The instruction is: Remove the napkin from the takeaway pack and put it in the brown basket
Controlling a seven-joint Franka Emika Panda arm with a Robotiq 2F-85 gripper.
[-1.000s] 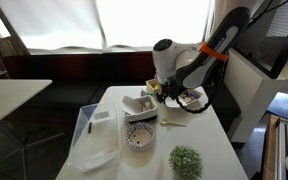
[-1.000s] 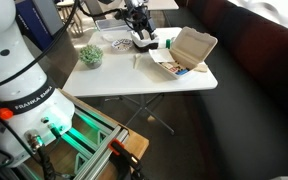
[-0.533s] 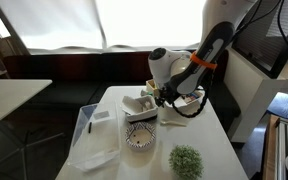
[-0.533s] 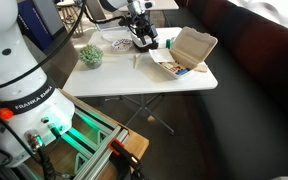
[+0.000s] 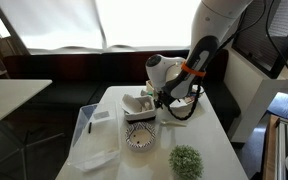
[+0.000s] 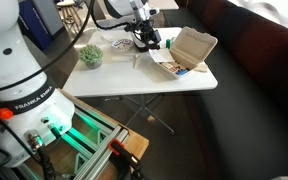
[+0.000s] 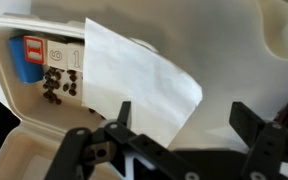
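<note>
The napkin's overhanging corner (image 7: 187, 101) is already between the open fingers. My gripper will move a little further next and then close its fingers on that corner.
The takeaway pack (image 7: 24, 140) lies open under my gripper, with a blue packet and dark bits in one compartment. It also shows in both exterior views (image 5: 180, 100) (image 6: 187, 50). The white napkin (image 7: 134, 72) sticks out over the pack's edge, and its lower corner reaches in between my fingers. My gripper (image 7: 184, 122) is open just above the napkin and holds nothing. It also shows in both exterior views (image 5: 162, 98) (image 6: 149, 38). The brown basket stands just left of my gripper in the first exterior view, with white paper in it; in the second, the arm partly covers it.
A black-and-white patterned bowl (image 5: 139, 136) stands in front of the pack. A clear plastic tub (image 5: 92, 135) lies at one table edge. A green plant ball (image 5: 185, 160) (image 6: 89, 55) sits near a corner. A pale wooden utensil (image 5: 163, 121) lies by the pack.
The arm has come down and the gripper has moved in over the takeaway pack. The fingers stay open and the napkin has not moved.
</note>
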